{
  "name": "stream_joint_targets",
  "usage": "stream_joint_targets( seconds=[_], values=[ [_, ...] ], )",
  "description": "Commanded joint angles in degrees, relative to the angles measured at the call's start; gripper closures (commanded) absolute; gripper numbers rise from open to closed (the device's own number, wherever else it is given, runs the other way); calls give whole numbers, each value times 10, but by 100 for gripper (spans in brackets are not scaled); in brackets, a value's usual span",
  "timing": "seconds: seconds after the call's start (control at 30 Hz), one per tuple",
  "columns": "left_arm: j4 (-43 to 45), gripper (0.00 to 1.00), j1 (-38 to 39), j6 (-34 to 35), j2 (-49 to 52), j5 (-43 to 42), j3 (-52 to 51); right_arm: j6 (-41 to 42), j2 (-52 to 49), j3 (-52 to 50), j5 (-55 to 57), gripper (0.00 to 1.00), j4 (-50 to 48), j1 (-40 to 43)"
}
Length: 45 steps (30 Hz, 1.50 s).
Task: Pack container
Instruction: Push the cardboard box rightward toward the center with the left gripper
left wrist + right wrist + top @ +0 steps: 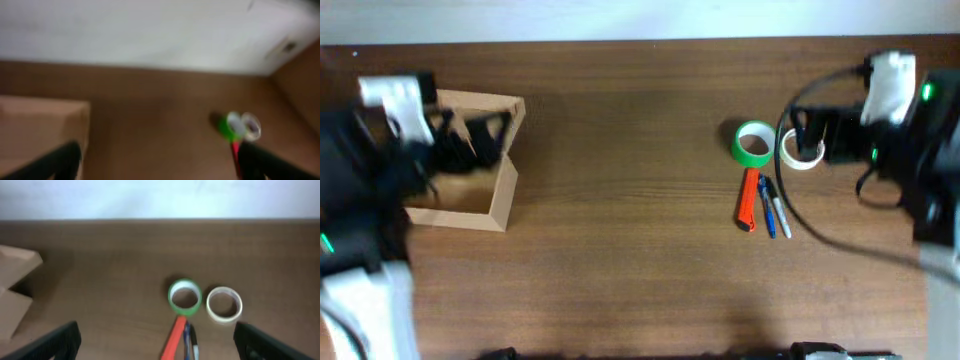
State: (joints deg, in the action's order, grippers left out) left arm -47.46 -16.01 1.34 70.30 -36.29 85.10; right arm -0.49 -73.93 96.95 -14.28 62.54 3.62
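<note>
My left gripper tilts its open fingers down next and lowers them astride the thin edge of the box's side facing the tape rolls. That side stands below it.
The container [485,195] is an open tan cardboard box at the table's left, its flap lid standing up at the back. My left gripper [475,135] hovers over it, open and empty. In the left wrist view the gripper [160,146] shows its dark fingers wide apart, with the box [40,125] at the lower left. My right gripper [812,135] hangs open above a white tape roll [800,150]. In the right wrist view that gripper [156,327] holds nothing, and a green tape roll [184,297] and the white roll [224,304] lie ahead of it.
The green tape roll [753,144] lies left of the white one. Below them an orange-red cutter [748,200], a blue pen [766,208] and a black pen [779,212] lie side by side. A black cable [820,235] loops over the table's right part.
</note>
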Motion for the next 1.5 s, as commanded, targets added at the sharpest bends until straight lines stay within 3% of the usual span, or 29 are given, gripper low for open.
stream_joint_targets(
  seconds=[0.0,0.13,0.23,0.3,0.33,0.47,0.53,0.93,1.17,1.3,1.37,1.4,1.47],
  values=[
    [-75,0,-7,-73,120,-18,139,-12,-77,90,12,1,58,2],
    [-129,0,-7,-71,192,-19,177,-12,-116,94,14,1,105,2],
    [-183,2,-7,-126,229,-14,177,6,-140,94,40,1,151,2],
    [-228,31,-7,-136,257,38,177,16,-153,94,70,1,174,2],
    [-254,37,-7,-136,271,76,177,16,-158,94,84,1,183,2],
    [-337,38,-7,-137,327,206,177,29,-162,91,92,1,186,2],
    [-356,45,-5,-153,349,238,174,29,-162,91,93,1,180,2],
    [-243,49,104,-164,354,359,38,29,-165,90,101,1,172,2],
    [-165,50,108,-151,355,377,-56,29,-165,90,101,1,172,2],
    [-136,62,106,-144,355,376,-79,29,-165,90,101,1,172,2],
    [-128,92,106,-137,355,376,-85,29,-165,90,101,1,174,2],
    [-127,98,107,-131,355,376,-85,29,-165,90,101,1,174,2],
    [-125,98,107,-125,355,376,-84,29,-165,90,100,1,175,2]
  ],
)
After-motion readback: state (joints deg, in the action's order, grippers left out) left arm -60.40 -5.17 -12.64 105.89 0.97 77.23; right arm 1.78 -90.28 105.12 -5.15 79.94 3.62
